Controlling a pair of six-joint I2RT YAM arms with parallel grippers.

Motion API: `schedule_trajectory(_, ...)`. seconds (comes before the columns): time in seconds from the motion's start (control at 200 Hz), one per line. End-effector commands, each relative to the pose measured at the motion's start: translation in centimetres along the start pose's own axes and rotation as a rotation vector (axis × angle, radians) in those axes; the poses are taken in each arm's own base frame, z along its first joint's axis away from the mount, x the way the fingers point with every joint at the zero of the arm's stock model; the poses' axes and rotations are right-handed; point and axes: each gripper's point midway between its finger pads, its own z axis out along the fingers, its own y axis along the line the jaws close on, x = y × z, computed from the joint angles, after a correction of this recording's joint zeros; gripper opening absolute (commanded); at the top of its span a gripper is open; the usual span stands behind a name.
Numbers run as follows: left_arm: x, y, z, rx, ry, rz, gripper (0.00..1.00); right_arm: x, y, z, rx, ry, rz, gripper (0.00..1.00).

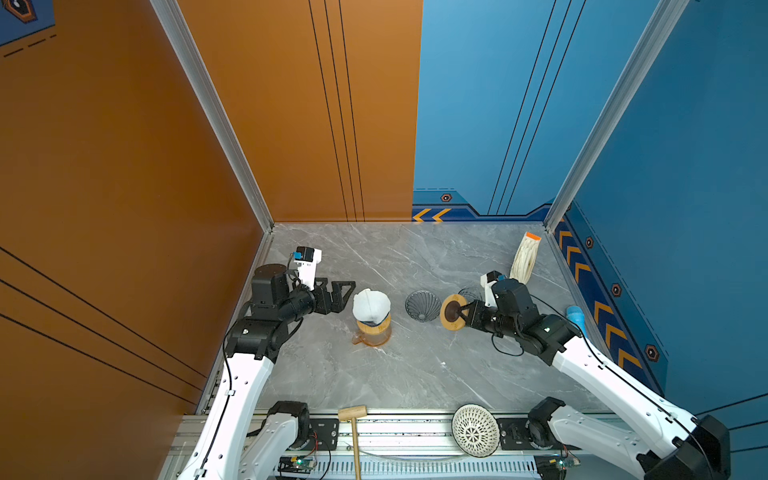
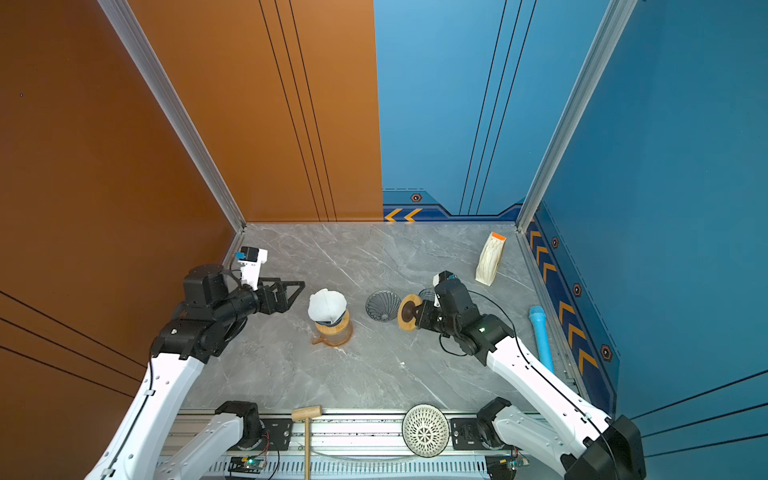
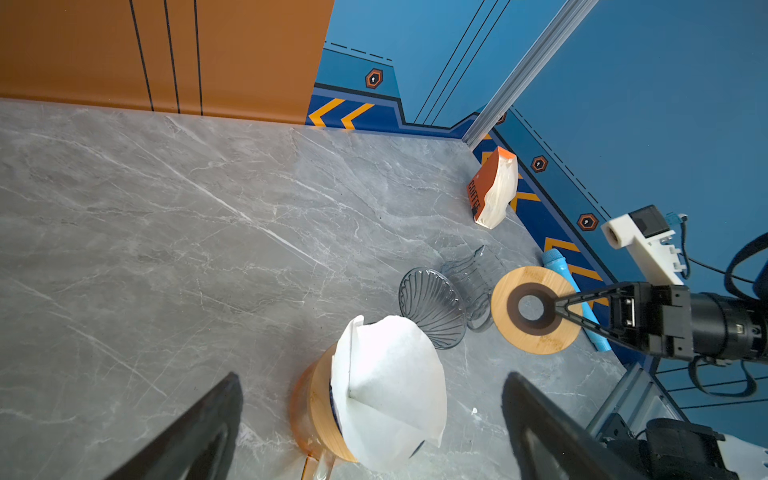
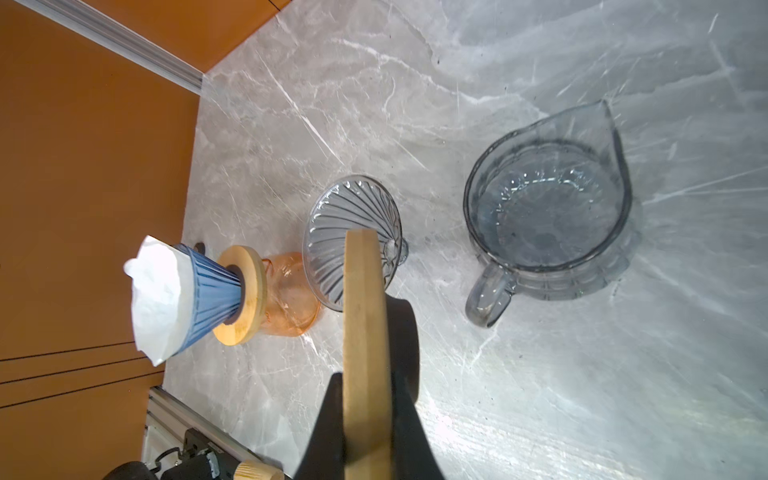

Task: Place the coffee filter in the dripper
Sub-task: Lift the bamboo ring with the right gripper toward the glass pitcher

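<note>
Next, my right gripper moves outward, then down, and releases the wooden ring on the pitcher's opening (image 1: pixel 470 293) (image 4: pixel 550 196). That opening lies below and outward of the gripper.
A white coffee filter (image 1: pixel 371 305) (image 4: pixel 160 299) sits in the blue ribbed dripper (image 4: pixel 212 299), sticking out above its rim. That dripper stands in a wooden collar (image 4: pixel 249 295) on an orange glass carafe (image 1: pixel 374 334). My left gripper (image 1: pixel 348 296) (image 3: pixel 372 376) is open, just left of the filter and touching nothing. A grey glass dripper (image 1: pixel 422 305) (image 4: pixel 353 216) stands upright mid-table. My right gripper (image 1: pixel 461 309) (image 4: pixel 368 336) is shut on a wooden ring (image 1: pixel 451 318) (image 4: pixel 363 291) with a dark centre, held on edge beside that grey dripper.
A clear grey glass pitcher (image 4: pixel 548 216) stands behind the right gripper. A pack of filters (image 1: pixel 525 257) leans at the back right, and a blue tube (image 1: pixel 577 316) lies along the right wall. A wooden mallet (image 1: pixel 353 419) and a white woven bowl (image 1: pixel 475 430) rest on the front rail.
</note>
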Motion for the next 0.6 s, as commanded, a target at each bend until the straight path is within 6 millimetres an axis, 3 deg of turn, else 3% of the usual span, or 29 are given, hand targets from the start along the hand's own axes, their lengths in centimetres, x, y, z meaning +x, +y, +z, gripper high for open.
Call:
schedule_trajectory(0.0,-1.3,-1.1,-0.2,0.033,-0.015,0.043,0.98,-1.0,0.7,-1.5,-0.023,0.030,-0.061,0.00)
schedule_trajectory(0.255,-2.6,-1.4,1.7,0.072,-0.026,0.076,0.98,-4.9,-0.5,-2.8,-0.025,-0.024,-0.001,0.00)
schedule_trajectory(0.416,-3.1,-1.7,3.1,0.100,-0.034,0.090,0.98,-6.7,-2.8,-2.5,0.013,-0.039,0.077,0.00)
schedule_trajectory(0.591,-2.8,-1.5,4.6,0.116,-0.010,0.073,0.98,-7.5,-3.8,-1.6,-0.003,-0.044,0.105,0.00)
